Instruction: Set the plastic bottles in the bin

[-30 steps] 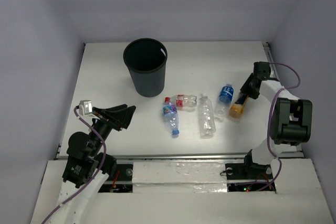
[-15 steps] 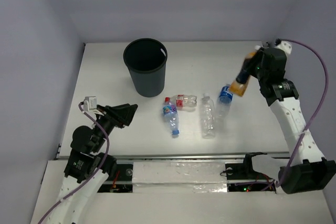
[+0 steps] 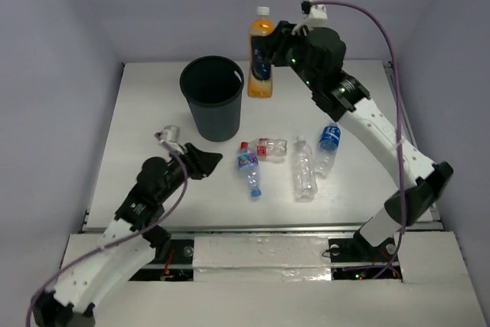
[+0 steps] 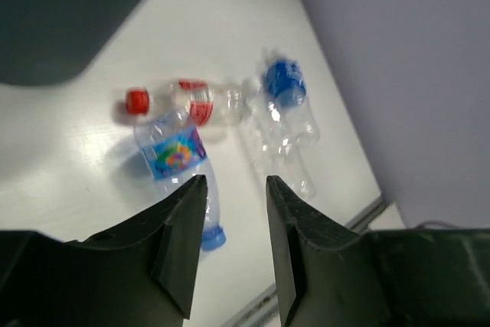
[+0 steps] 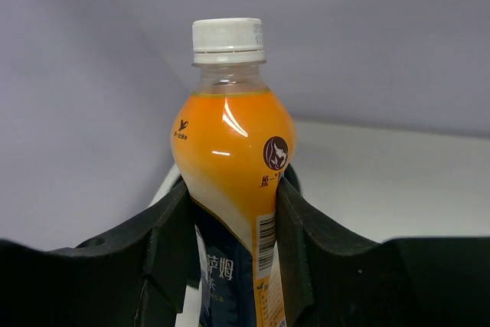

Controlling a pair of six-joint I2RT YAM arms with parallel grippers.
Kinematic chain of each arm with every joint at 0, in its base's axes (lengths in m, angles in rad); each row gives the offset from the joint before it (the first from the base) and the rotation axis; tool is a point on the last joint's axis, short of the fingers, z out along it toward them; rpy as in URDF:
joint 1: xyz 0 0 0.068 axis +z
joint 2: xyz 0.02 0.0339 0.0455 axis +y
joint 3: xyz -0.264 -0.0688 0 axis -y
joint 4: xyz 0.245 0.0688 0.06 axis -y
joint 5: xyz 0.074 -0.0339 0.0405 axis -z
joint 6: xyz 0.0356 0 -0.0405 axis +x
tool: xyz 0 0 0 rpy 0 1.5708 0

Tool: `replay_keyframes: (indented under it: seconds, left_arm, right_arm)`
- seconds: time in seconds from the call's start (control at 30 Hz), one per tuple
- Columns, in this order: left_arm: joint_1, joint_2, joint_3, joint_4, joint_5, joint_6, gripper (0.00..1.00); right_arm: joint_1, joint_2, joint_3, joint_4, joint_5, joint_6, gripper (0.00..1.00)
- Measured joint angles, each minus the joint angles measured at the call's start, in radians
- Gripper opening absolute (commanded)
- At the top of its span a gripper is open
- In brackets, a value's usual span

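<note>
Next, my right gripper moves to the left in the top view, over the black bin's opening [image 3: 211, 82]. It releases the bottle there, because the bottle still hangs beside the bin's rim.
My right gripper [image 3: 269, 57] is shut on the orange-filled bottle [image 3: 261, 53], held upright in the air just right of the black bin [image 3: 212, 107]; the right wrist view shows its white cap and orange body [image 5: 232, 143] between my fingers. Four bottles lie on the table: the blue-label clear one [image 3: 249, 168], the red-label one [image 3: 268, 147], the plain clear one [image 3: 301, 169] and the blue-labelled white-capped one [image 3: 328, 143]. My left gripper [image 3: 210, 161] is open and empty, left of the blue-label bottle [image 4: 174, 155], which lies just beyond its fingertips.
The white table [image 3: 153, 112] has walls at its back and both sides. Its front edge [image 3: 260, 229] runs just in front of the lying bottles. The bin's dark wall [image 4: 53, 13] fills the upper left of the left wrist view.
My right arm has carried the orange-filled bottle from the right side of the table up and left to beside the bin. My left arm has reached forward and right toward the blue-label bottle.
</note>
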Motion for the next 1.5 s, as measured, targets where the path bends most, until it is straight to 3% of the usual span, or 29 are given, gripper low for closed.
replay_keyframes:
  seconds: [0.13, 0.23, 0.43, 0.53, 0.67, 0.77, 0.83, 1.1, 1.5]
  left_arm:
    - [-0.267, 0.183, 0.002, 0.012, -0.174, 0.011, 0.43]
    - [-0.365, 0.245, 0.002, -0.002, -0.285, 0.006, 0.56]
    - [-0.411, 0.322, 0.002, 0.043, -0.408, -0.045, 0.75]
    - [-0.427, 0.373, 0.002, 0.068, -0.436, -0.067, 0.77]
    - [-0.434, 0.442, 0.002, 0.101, -0.462, -0.086, 0.78]
    - [-0.435, 0.488, 0.002, 0.128, -0.481, -0.094, 0.79]
    - [-0.435, 0.515, 0.002, 0.149, -0.490, -0.097, 0.79]
    - [-0.435, 0.676, 0.035, 0.203, -0.523, -0.098, 0.80]
    - [-0.387, 0.857, 0.109, 0.310, -0.540, -0.087, 0.79]
  right_arm:
    - [0.029, 0.144, 0.134, 0.081, -0.060, -0.027, 0.41]
    - [0.034, 0.241, 0.212, 0.138, -0.093, -0.037, 0.41]
    - [0.045, 0.438, 0.388, 0.190, -0.111, -0.072, 0.42]
    - [0.057, 0.514, 0.428, 0.193, -0.106, -0.097, 0.46]
    - [0.073, 0.581, 0.442, 0.188, -0.106, -0.119, 0.60]
    - [0.086, 0.594, 0.414, 0.193, -0.106, -0.143, 0.79]
    - [0.096, 0.591, 0.394, 0.203, -0.106, -0.160, 0.82]
    - [0.111, 0.451, 0.190, 0.259, -0.118, -0.178, 0.85]
    - [0.109, -0.150, -0.464, 0.514, -0.172, -0.069, 0.83]
